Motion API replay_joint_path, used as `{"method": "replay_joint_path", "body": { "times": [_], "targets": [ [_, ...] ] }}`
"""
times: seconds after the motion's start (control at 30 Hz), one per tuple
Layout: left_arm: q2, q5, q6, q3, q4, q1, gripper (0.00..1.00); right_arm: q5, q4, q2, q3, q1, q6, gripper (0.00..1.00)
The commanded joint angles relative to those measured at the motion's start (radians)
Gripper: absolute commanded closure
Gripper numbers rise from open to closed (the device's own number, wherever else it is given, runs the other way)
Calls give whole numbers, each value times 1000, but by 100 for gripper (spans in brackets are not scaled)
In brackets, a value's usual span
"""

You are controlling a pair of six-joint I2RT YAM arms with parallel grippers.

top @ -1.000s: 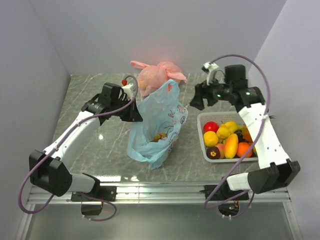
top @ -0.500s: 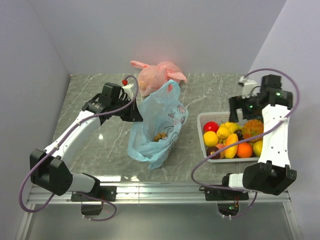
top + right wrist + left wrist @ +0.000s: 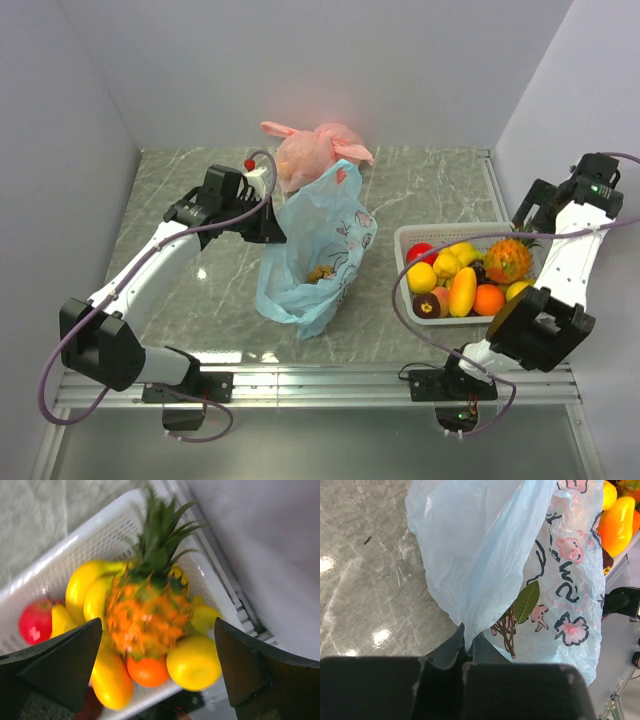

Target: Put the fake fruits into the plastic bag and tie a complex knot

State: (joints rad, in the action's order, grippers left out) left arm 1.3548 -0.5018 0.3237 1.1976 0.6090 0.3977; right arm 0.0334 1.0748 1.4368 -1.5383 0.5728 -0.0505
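Observation:
The right gripper moves down onto the pineapple's leafy top (image 3: 526, 236) (image 3: 160, 545) below it next, since the green top is slimmer than the pineapple's wide orange body.
The light-blue plastic bag (image 3: 318, 250) with pink and dark print stands open mid-table. My left gripper (image 3: 272, 228) is shut on the bag's left rim; in the left wrist view the film (image 3: 485, 570) is pinched between my fingers (image 3: 451, 645). A bunch of small fruits with a leaf (image 3: 526, 602) lies inside. The other fake fruits fill a white basket (image 3: 405, 240): a pineapple (image 3: 507, 258), red, yellow and orange pieces. My right gripper (image 3: 535, 205) is open and empty above the basket's far right side; its wrist view shows the pineapple (image 3: 147, 612) between the spread fingers.
A pink-orange knotted bag (image 3: 310, 150) sits behind the blue bag. Grey walls close in at left, back and right. A metal rail (image 3: 320, 385) runs along the near edge.
My right arm has swung from beside the blue bag to the far right over the basket, uncovering the pineapple. The left gripper and the bag have stayed still.

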Motion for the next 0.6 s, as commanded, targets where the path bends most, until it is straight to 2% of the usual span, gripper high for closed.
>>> {"method": "replay_joint_path", "body": {
  "times": [0.0, 0.1, 0.2, 0.47, 0.57],
  "targets": [
    [0, -26, -2, 14, -37, -5, 100, -43, -131, 25, 12, 21, 199, 0],
    [6, -30, 3, 16, -45, -5, 100, -78, -273, -21, 90, 21, 266, 0],
    [13, -20, 2, 20, -45, -7, 99, -116, -331, -15, 133, 21, 340, 2],
    [32, -29, 0, 36, -45, -8, 100, -138, -398, 65, 198, 21, 440, 2],
    [29, -32, 6, 27, -54, -10, 100, -90, -386, 111, 201, 22, 457, 0]
  ]
}}
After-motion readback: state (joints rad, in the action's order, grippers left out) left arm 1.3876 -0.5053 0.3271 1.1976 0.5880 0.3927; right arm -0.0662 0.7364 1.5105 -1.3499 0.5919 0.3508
